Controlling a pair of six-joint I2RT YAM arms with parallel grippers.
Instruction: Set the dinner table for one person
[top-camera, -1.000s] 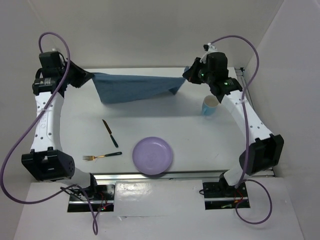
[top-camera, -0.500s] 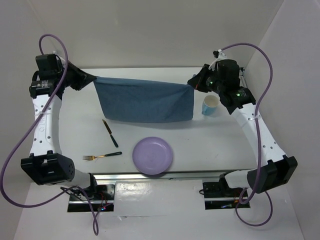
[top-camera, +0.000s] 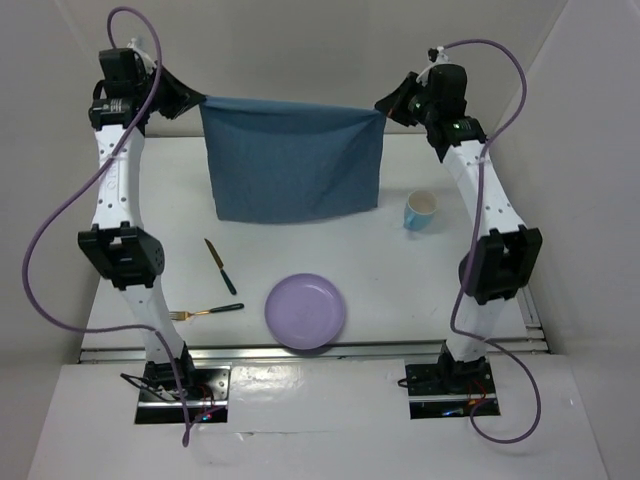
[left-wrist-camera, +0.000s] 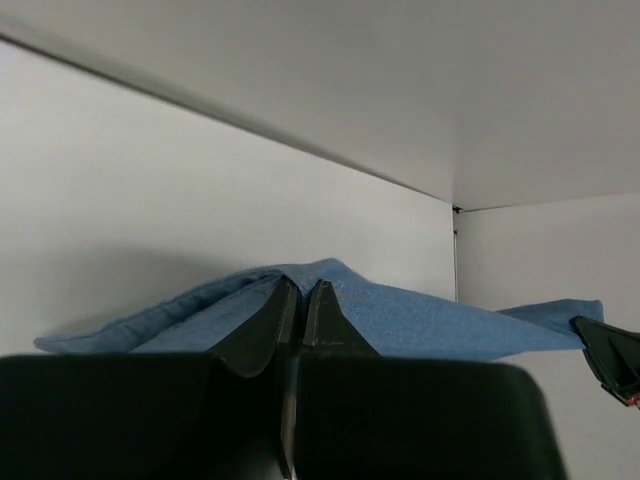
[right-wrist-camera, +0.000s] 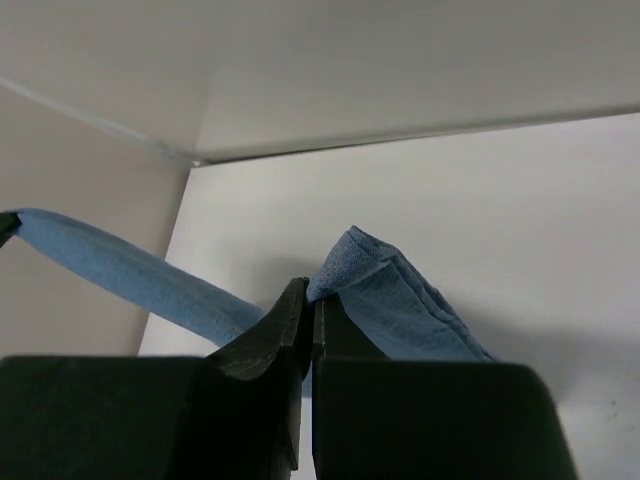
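My right gripper will next move back and down to let go of the placemat's corner on the bare tabletop near the far edge of the table.
A blue cloth placemat (top-camera: 292, 160) hangs stretched in the air over the far part of the white dinner table (top-camera: 420, 290). My left gripper (top-camera: 203, 100) is shut on its upper left corner, and my right gripper (top-camera: 383, 108) is shut on its upper right corner. Both arms are raised high. In the left wrist view the cloth (left-wrist-camera: 420, 318) bunches past the closed gripper (left-wrist-camera: 300, 287). The right wrist view shows the corner (right-wrist-camera: 370, 275) pinched in the closed gripper (right-wrist-camera: 311, 290). A purple plate (top-camera: 305, 311), a knife (top-camera: 218, 266), a fork (top-camera: 204, 313) and a blue cup (top-camera: 420, 211) lie on the table.
White walls enclose the table at the back and both sides. A metal rail (top-camera: 300, 350) runs along the near edge, with the two arm bases in front of it. Purple cables loop from both arms.
Both arms have lifted and moved back, taking the placemat, already stretched in the air between the grippers, with them. Plate, cutlery and cup have not moved.
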